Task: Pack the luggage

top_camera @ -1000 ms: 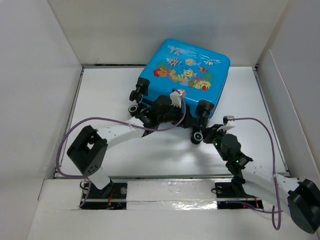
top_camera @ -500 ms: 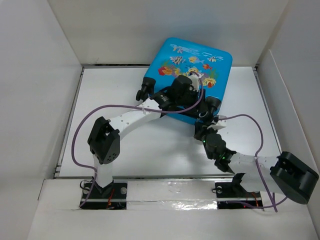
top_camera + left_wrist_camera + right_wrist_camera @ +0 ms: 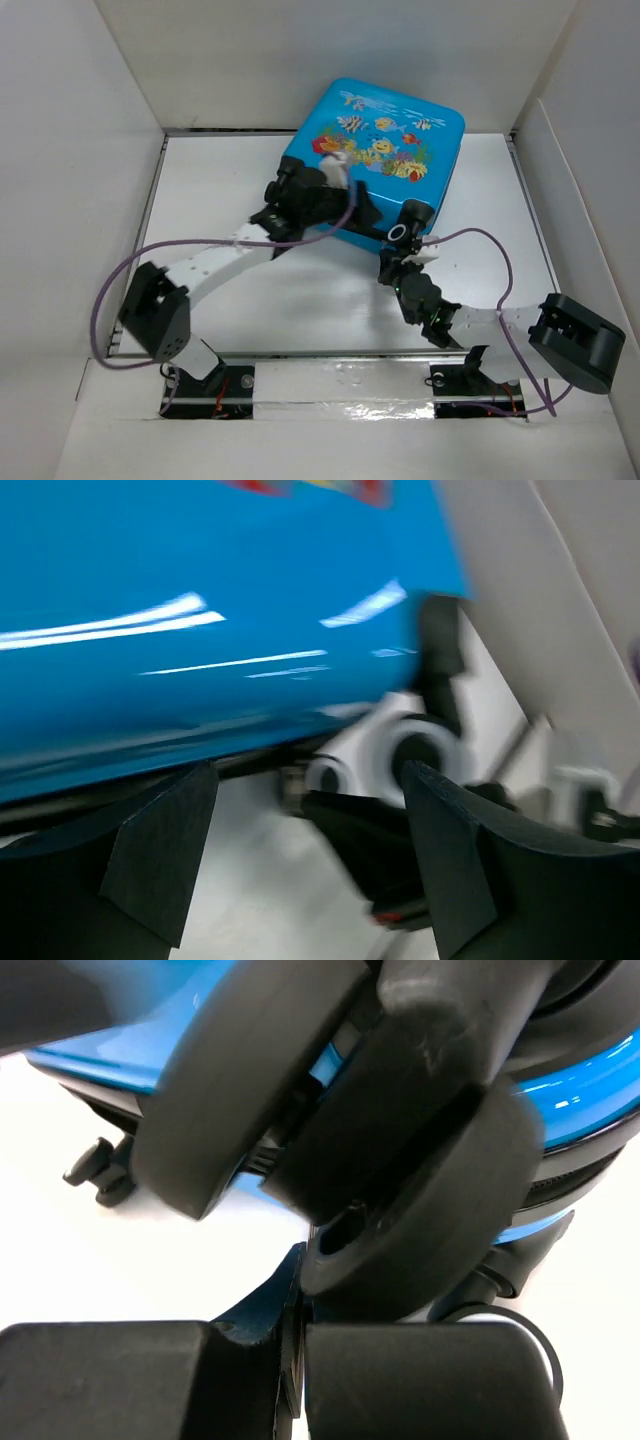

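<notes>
My right gripper is already at the suitcase's other wheel. I should swing my left gripper to the left in the top view, onto the suitcase's black twin wheel.
The luggage (image 3: 385, 140) is a bright-blue suitcase with a fish print, closed, lying tilted at the back of the table. My left gripper (image 3: 360, 212) is open at its near lower edge. In the left wrist view the blue shell (image 3: 200, 610) fills the top and the open gripper (image 3: 305, 860) holds nothing. My right gripper (image 3: 392, 262) is shut just under a black wheel (image 3: 405, 222). In the right wrist view the wheel (image 3: 400, 1190) sits right above the shut gripper (image 3: 300, 1360). A thin dark-blue edge shows at the seam between the fingers; I cannot tell what it is.
White walls close in the table (image 3: 300, 300) on the left, back and right. The suitcase's other wheel (image 3: 290, 180) is by my left wrist. Purple cables (image 3: 480, 240) loop over both arms. A second wheel (image 3: 415, 760) shows between my left fingers.
My left gripper rose at the suitcase's near edge and opened wider. The right gripper stayed at the wheel while its arm swung. The suitcase has shifted slightly to the right.
</notes>
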You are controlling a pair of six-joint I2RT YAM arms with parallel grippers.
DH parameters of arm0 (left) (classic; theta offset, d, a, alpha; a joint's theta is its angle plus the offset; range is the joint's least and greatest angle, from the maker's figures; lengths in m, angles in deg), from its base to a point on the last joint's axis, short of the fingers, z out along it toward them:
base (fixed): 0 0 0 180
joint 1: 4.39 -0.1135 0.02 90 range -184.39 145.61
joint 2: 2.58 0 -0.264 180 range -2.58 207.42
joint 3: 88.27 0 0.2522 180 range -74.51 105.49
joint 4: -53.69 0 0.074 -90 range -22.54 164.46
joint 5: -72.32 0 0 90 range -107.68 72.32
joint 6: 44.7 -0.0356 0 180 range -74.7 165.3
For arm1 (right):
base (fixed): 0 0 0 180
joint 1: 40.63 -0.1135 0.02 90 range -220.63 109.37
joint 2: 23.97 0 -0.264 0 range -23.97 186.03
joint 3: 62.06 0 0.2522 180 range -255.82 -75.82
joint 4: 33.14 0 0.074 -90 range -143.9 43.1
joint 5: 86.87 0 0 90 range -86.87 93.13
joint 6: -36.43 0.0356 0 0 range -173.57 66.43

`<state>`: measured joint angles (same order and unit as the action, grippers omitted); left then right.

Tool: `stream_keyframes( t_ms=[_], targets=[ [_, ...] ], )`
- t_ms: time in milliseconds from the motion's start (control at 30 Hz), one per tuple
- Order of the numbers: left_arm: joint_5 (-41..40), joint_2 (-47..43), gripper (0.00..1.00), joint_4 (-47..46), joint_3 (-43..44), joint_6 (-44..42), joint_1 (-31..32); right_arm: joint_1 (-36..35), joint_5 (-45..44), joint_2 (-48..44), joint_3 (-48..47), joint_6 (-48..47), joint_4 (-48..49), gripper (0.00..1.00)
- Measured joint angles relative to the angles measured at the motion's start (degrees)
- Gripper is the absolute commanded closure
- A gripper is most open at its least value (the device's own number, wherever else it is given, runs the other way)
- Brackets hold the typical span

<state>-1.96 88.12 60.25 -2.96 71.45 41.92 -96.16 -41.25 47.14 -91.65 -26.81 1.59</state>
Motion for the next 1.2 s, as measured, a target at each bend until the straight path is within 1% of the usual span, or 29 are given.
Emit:
stream_keyframes(
  t_ms=[67,100,133,200,300,367,500,567,700,800,833,900,933,1000,1033,1200],
  targets=[
    [-3.06,-6.67,0.26,-0.66,-7.37,1.90,-6.97,0.79,1.49,0.44,-0.02,0.02,0.02,1.00],
    [-5.88,-9.66,0.25,-0.31,-9.99,2.71,-10.54,1.16,2.40,0.35,-0.02,0.04,0.00,1.00],
    [-9.75,-12.33,0.21,0.76,-11.82,3.28,-13.38,1.55,3.32,0.09,-0.02,0.04,-0.04,1.00],
    [-17.33,-17.16,0.17,3.91,-13.42,3.82,-16.26,1.99,4.70,-1.09,0.00,0.02,-0.81,1.00],
    [-22.95,-20.74,0.12,7.61,-12.94,3.85,-17.57,2.75,6.58,-3.28,0.17,-0.04,-2.38,1.00],
    [-24.68,-20.28,0.11,11.30,-10.93,3.21,-18.99,3.13,7.56,-4.42,0.59,-0.04,-2.93,1.00],
    [-26.12,-13.66,0.11,18.32,-4.59,-0.07,-20.57,3.85,9.27,-4.87,0.70,-0.35,-3.10,1.00],
    [-25.70,-10.29,0.12,20.48,-2.23,-2.23,-20.52,4.13,9.92,-4.92,0.72,-0.66,-3.10,1.00],
    [-24.52,-5.75,0.17,24.28,-0.13,-6.27,-20.41,4.61,10.99,-5.20,0.87,-0.90,-3.10,1.00],
    [-24.22,-3.39,0.28,25.38,0.90,-8.46,-20.41,4.63,11.47,-5.20,0.87,-1.03,-3.10,1.00],
    [-24.15,-2.71,0.44,25.55,1.29,-9.05,-20.41,4.63,11.58,-5.20,0.90,-1.07,-3.10,1.00],
    [-24.04,-1.60,0.62,26.18,2.12,-10.38,-20.41,4.70,11.76,-5.20,0.90,-1.07,-3.10,1.00],
    [-23.69,-1.14,0.76,27.02,2.49,-11.65,-20.55,4.81,11.85,-5.22,0.90,-1.09,-3.10,1.00],
    [-23.47,-0.52,0.87,28.06,3.39,-12.92,-20.65,4.87,12.04,-5.33,0.90,-1.14,-3.15,1.00],
    [-23.26,-0.42,1.00,28.35,3.78,-13.09,-20.68,4.94,12.13,-5.42,0.90,-1.20,-3.17,1.00],
    [-22.27,-0.44,1.00,29.33,4.33,-13.73,-20.28,5.40,13.53,-6.71,0.90,-2.27,-4.90,1.00]
  ],
)
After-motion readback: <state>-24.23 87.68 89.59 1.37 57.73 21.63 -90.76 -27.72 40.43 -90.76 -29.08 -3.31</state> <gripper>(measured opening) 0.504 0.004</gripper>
